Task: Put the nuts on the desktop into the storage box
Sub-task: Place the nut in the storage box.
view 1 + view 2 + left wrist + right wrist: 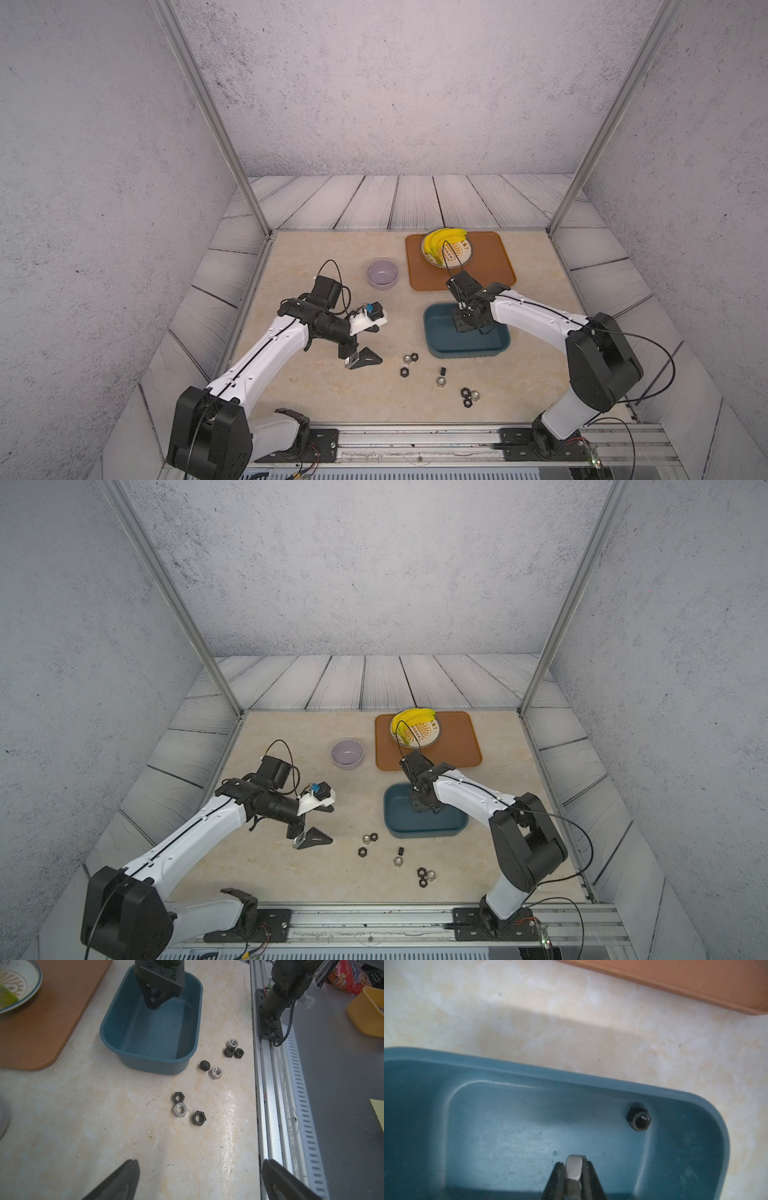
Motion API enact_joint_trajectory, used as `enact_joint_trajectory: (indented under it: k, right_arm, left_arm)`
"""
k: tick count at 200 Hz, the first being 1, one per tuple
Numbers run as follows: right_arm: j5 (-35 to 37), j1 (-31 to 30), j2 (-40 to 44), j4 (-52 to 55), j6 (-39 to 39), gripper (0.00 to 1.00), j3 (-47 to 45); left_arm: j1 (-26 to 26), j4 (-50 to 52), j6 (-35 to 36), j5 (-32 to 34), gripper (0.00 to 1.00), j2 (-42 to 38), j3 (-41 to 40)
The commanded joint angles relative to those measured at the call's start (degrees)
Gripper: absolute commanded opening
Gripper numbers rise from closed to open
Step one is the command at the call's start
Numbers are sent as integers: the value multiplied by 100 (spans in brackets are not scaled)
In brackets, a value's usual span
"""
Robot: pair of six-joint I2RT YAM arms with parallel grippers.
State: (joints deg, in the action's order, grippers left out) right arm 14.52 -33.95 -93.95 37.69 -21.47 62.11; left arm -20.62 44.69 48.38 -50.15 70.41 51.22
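The silver nut already hangs within the box's sides, so my right gripper should next release it toward the black nut's corner, low over the box's bottom.
Several black and silver nuts (440, 381) (180, 1110) lie scattered on the beige desktop (332, 395), just in front of the teal storage box (465, 354) (149, 1064). My right gripper (574, 1162) (464, 328) hangs inside the box, shut on a silver nut (573, 1167) held just above the floor. One black nut (639, 1118) rests in a corner of the box (571, 1076). To the left of the nuts, my left gripper (379, 344) (200, 1162) hovers wide open over bare desktop, with nothing between its fingers.
A lilac bowl (382, 273) stands behind the left gripper. An orange-brown tray (494, 270) with a plate of bananas (446, 247) sits behind the box. An aluminium rail (415, 440) runs along the front edge. A yellow container (367, 1012) lies beyond that rail.
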Motion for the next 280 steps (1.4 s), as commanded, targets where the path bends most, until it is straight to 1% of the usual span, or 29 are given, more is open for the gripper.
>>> enact_joint_trajectory:
  k: [1, 48, 92, 113, 128, 143, 174, 208, 236, 280]
  right_arm:
    - [521, 46, -100, -308, -87, 0, -143]
    - [866, 138, -261, -791, -35, 0, -397]
    - [903, 256, -505, -1170, -115, 0, -605]
    - [802, 274, -536, -1297, -145, 0, -697]
    - [696, 278, -519, -1306, -114, 7, -692]
    - [638, 291, -486, -1280, -82, 22, -667]
    - [469, 297, -407, -1143, -74, 37, -579]
    - [317, 302, -159, -1013, -102, 40, -551]
    - [214, 302, 212, -741, -105, 41, -461]
    - [-202, 302, 1051, -135, -76, 50, -275]
  left_arm:
    - [41, 146, 94, 1, 98, -65, -46]
    - [41, 137, 90, 1, 99, -54, -62]
    - [41, 100, 96, 13, 98, -89, -101]
    - [45, 109, 93, 20, 98, -89, -95]
    - [41, 110, 102, 17, 98, -89, -95]
    - [41, 106, 119, 14, 98, -82, -106]
    - [42, 115, 146, 1, 99, -81, -117]
    - [41, 93, 153, -21, 98, -72, -130]
    - [41, 16, -3, -55, 98, -46, -116]
    - [26, 145, -2, -196, 98, -50, 71]
